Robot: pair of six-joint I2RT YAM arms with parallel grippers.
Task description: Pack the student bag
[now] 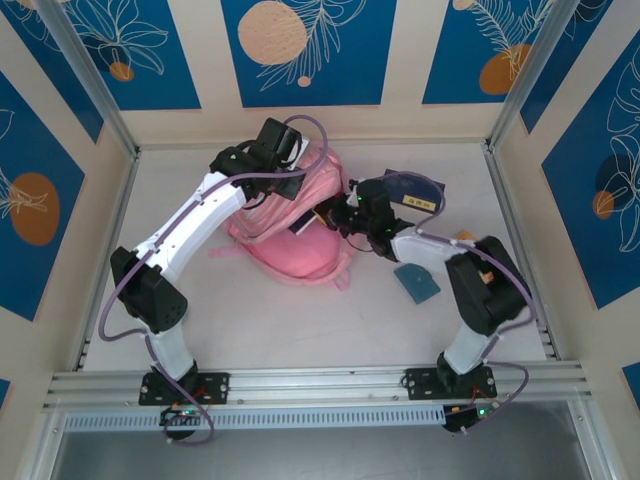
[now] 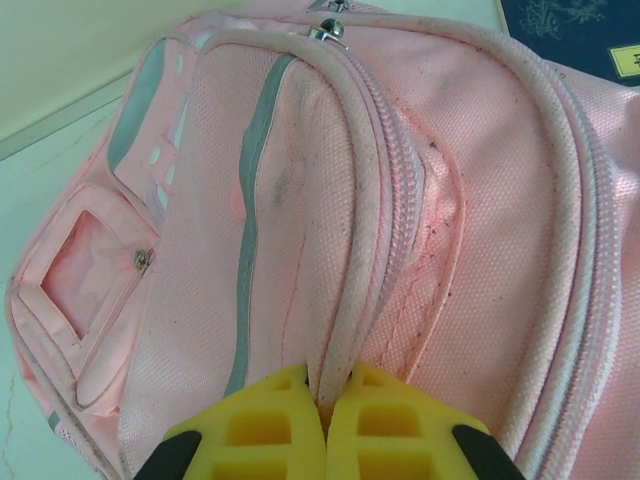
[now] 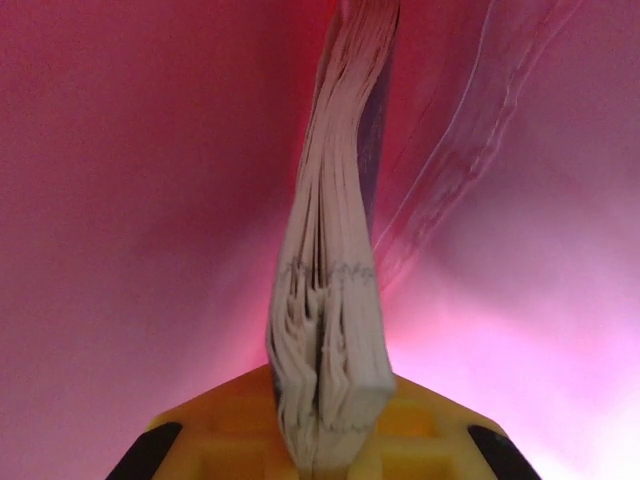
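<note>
My left gripper needs to go back over the bag's open pink lining (image 1: 298,256) next, lower the pink zipper rim and release it, since the flap stands up there.
The pink student bag (image 1: 290,245) lies in the middle of the table, its opening toward the right. My left gripper (image 1: 296,186) is shut on the bag's pink zipper rim (image 2: 345,300), pinched between the yellow fingers (image 2: 260,420) of the left gripper (image 2: 330,392). My right gripper (image 1: 328,218) reaches into the opening, shut on a dark blue booklet (image 1: 304,224). The right wrist view has the booklet's page edges (image 3: 330,300) standing upright in the right gripper (image 3: 330,445), with the bag's pink lining (image 3: 120,200) all around.
A second dark blue booklet (image 1: 412,190) lies right of the bag, its corner (image 2: 580,30) beyond the bag in the left wrist view. A small teal case (image 1: 416,283) rests near the right arm. Walls enclose the table on three sides.
</note>
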